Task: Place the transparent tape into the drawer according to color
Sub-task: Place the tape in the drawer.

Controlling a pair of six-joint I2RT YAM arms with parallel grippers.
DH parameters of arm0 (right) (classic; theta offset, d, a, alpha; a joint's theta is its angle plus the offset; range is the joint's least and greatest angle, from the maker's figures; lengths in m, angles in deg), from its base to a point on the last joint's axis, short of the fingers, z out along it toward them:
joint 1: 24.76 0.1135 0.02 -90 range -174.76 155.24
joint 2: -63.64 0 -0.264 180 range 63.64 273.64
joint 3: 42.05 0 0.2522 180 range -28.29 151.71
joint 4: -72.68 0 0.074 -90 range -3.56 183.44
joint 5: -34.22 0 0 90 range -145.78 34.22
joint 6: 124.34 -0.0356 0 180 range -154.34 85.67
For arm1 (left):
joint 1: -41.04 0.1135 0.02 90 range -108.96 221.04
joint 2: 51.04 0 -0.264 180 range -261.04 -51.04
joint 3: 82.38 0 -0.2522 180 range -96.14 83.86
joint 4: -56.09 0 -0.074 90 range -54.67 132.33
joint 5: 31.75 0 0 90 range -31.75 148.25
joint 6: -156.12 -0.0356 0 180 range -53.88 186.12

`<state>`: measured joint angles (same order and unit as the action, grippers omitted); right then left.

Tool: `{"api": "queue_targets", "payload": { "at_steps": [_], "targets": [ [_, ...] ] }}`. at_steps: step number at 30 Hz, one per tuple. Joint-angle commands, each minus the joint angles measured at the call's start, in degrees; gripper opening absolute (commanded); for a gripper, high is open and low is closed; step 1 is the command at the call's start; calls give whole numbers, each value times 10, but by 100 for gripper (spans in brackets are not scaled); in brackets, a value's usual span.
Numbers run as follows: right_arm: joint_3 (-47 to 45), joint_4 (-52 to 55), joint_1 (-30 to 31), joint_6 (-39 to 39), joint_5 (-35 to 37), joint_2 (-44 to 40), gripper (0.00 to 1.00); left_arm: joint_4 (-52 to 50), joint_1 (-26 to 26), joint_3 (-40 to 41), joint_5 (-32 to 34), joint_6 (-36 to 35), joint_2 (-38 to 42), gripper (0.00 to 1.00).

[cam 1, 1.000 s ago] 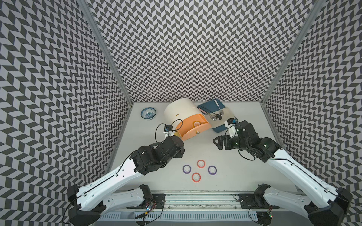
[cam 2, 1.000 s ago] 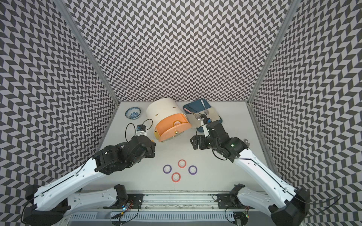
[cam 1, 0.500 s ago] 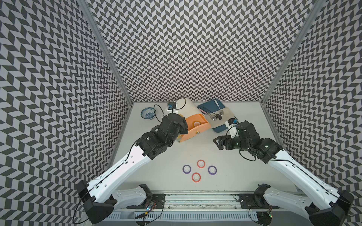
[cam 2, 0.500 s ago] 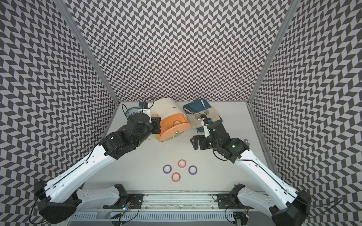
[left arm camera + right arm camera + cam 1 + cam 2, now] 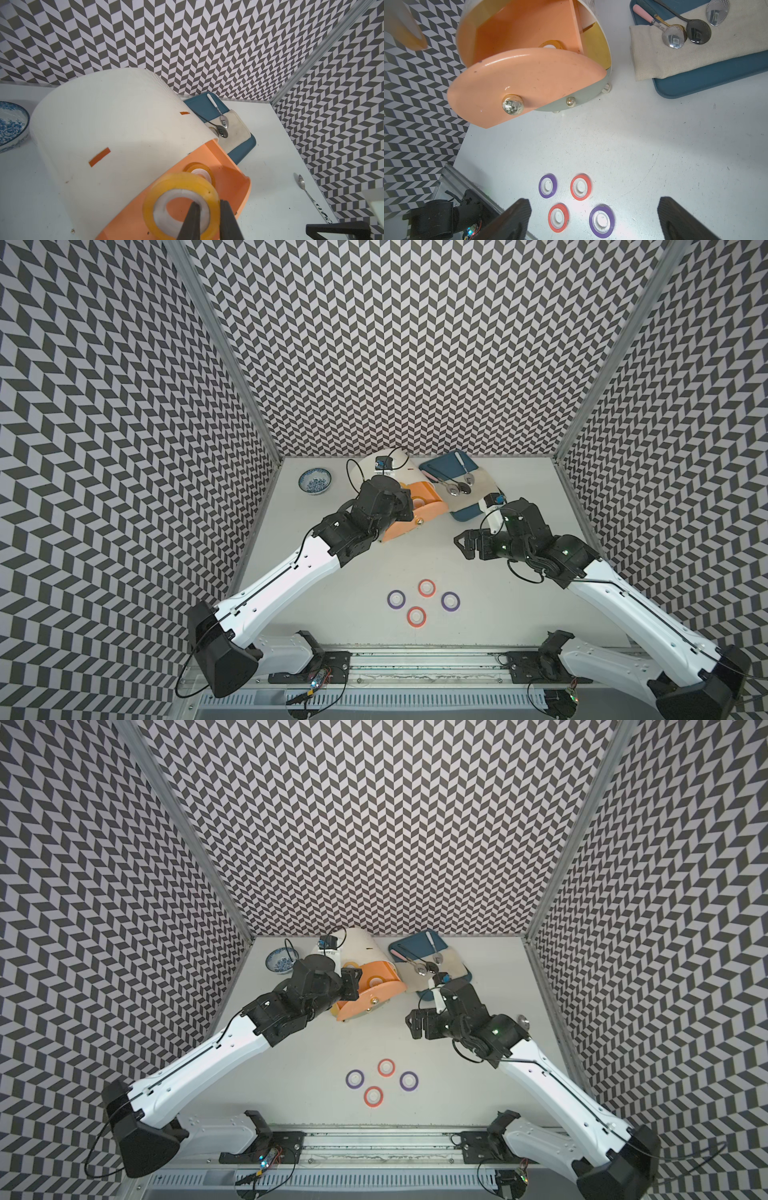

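Observation:
The orange drawer lies open below my left gripper, so the gripper will next go down toward the second yellow ring in the orange drawer and release the tape ring.
My left gripper is shut on a yellow-rimmed transparent tape ring, one finger through its white core, just above the open orange drawer. A second yellow ring lies inside that drawer. In both top views the left gripper hangs over the drawer. Two red rings and two purple rings lie flat near the table's front. My right gripper stands open and empty, right of the drawer, its fingers wide above those rings.
The white rounded cabinet holds the drawer. A blue-patterned bowl sits at the back left. A blue tray with a cloth and several spoons stands at the back right. A loose spoon lies by the right wall.
My left arm has risen a little and moved from beside the orange drawer to above it, carrying the yellow ring. The right arm has stayed nearly still.

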<state>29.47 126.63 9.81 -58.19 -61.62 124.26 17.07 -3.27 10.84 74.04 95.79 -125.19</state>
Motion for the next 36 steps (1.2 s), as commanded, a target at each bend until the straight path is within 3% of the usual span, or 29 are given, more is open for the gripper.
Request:
{"api": "queue_targets", "payload": {
  "at_steps": [1,11,14,18,20,30,36],
  "targets": [
    [-5,-31,-5,-5,2,-7,100,20,4,7,-16,5,-7,0],
    [-8,-32,-5,-6,4,-7,100,22,7,9,-31,-2,-28,0],
    [-7,-32,-5,-6,4,-6,100,18,8,7,-31,-7,-34,15],
    [-7,-33,-5,-5,3,-6,100,18,9,7,-26,-10,-34,45],
    [-8,-34,-5,-4,2,-5,100,20,9,6,-26,-10,-31,55],
    [-17,-98,-5,36,-59,4,100,28,14,0,-32,-15,14,75],
    [-28,-182,7,47,-91,9,100,19,62,4,-62,-15,50,84]
  ]
}}
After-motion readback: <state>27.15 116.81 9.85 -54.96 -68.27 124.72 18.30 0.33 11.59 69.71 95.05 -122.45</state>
